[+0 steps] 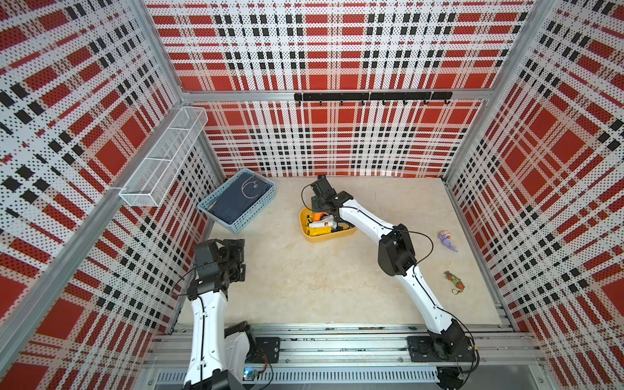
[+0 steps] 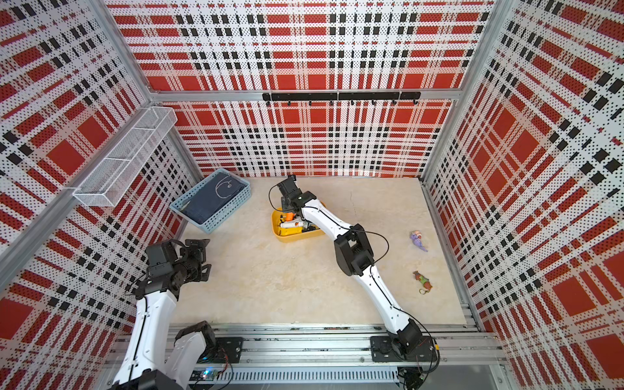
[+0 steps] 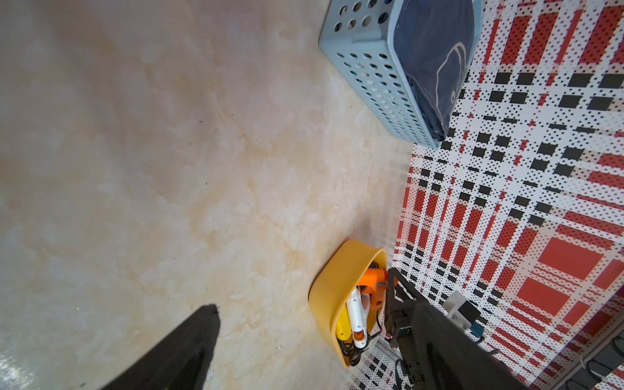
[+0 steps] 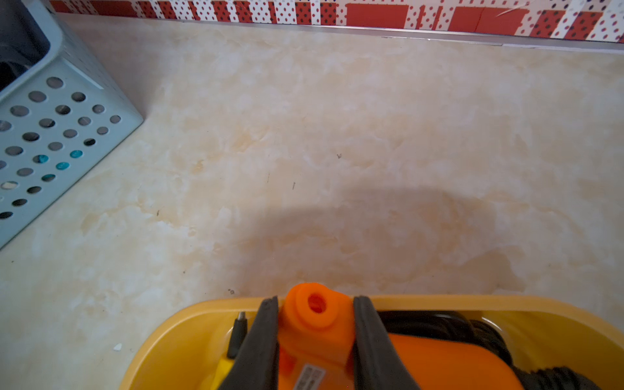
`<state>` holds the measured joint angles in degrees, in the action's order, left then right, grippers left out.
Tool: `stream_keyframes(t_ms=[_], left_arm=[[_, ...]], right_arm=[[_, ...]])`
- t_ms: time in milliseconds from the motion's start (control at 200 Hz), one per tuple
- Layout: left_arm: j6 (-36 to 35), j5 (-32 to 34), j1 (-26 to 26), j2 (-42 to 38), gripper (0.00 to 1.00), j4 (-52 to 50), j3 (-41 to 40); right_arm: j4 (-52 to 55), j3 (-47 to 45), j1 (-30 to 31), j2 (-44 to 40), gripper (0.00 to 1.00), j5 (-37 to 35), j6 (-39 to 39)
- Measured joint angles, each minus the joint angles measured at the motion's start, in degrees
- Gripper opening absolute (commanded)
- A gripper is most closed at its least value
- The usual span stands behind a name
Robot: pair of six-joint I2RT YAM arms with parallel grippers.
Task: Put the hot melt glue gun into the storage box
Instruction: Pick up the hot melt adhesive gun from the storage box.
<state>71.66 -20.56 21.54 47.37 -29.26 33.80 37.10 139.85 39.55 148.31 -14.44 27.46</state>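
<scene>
The gun's rear end stands up by the box's far rim, so next I need to raise the gun in my right gripper. Then I need to lower it over the white tool [image 1: 320, 223] and release it.
The mustard-yellow storage box [image 1: 329, 238] sits on the marble floor near the back wall, in both top views. Inside it lies the orange hot melt glue gun [image 4: 317, 324] with its black cord, next to a white tool [image 1: 320, 223] and a yellow one. My right gripper [image 4: 316, 300] reaches down into the box, and its two dark fingers press against both sides of the gun's orange rear end. My left gripper [image 1: 236, 256] hangs open and holds nothing, by the left wall and well away from the box. The left wrist view shows the box [image 3: 334, 287] from afar.
A pale blue lattice basket [image 1: 238, 201] holding dark cloth stands left of the box. A white wire rack [image 1: 165, 158] hangs on the left wall and a black hook rail [image 1: 371, 97] on the back wall. Two small toys [image 1: 447, 240] [image 1: 454, 280] lie at the right.
</scene>
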Motion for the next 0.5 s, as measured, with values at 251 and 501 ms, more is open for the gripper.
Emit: stream_keyframes(t_ms=[251,501], left_arm=[[-0.13,0.02,0.00,-0.28,0.96,-0.35,0.13],[-0.15,0.13,0.02,-0.13,0.96,-0.39,0.13]], right_arm=[[-0.02,-1.05,0.11,-3.89,0.11,-0.87,-6.82],[1.99,1.03,-0.07,-13.51,0.11,3.82,-11.32]])
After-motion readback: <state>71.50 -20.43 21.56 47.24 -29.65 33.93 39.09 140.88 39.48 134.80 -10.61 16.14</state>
